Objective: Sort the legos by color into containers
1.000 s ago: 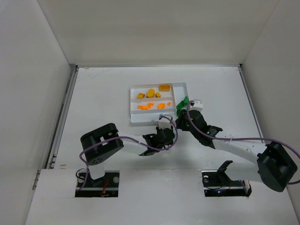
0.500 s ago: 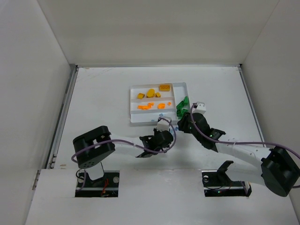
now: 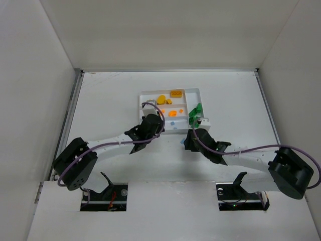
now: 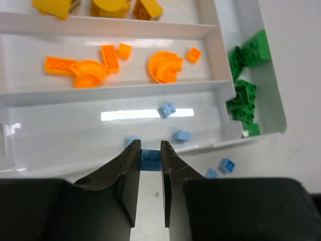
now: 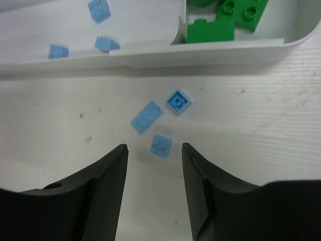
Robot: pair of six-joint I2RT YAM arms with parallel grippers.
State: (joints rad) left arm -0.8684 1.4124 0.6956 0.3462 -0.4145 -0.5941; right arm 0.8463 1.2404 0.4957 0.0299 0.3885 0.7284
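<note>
My left gripper moves outward and to the left in its wrist view next, over the bottom of the tray's near section, and releases, since light-blue pieces already lie there.
The white tray holds yellow bricks in its far section, orange pieces in the middle one, light-blue pieces in the near one and green bricks in the end section. My left gripper is shut on a light-blue brick just over the tray's near rim. My right gripper is open, low over the table. A small light-blue piece lies between its tips, with two more just beyond. From above, the left gripper is over the tray and the right gripper is before it.
In the right wrist view the tray's near rim runs across just beyond the loose pieces, with green bricks behind it. White enclosure walls stand at the left, right and back. The two arms lie close together in front of the tray.
My left arm swung from the table in front of the tray leftward and forward onto the tray's near edge. My right gripper drew back and down to the table in front of the tray.
</note>
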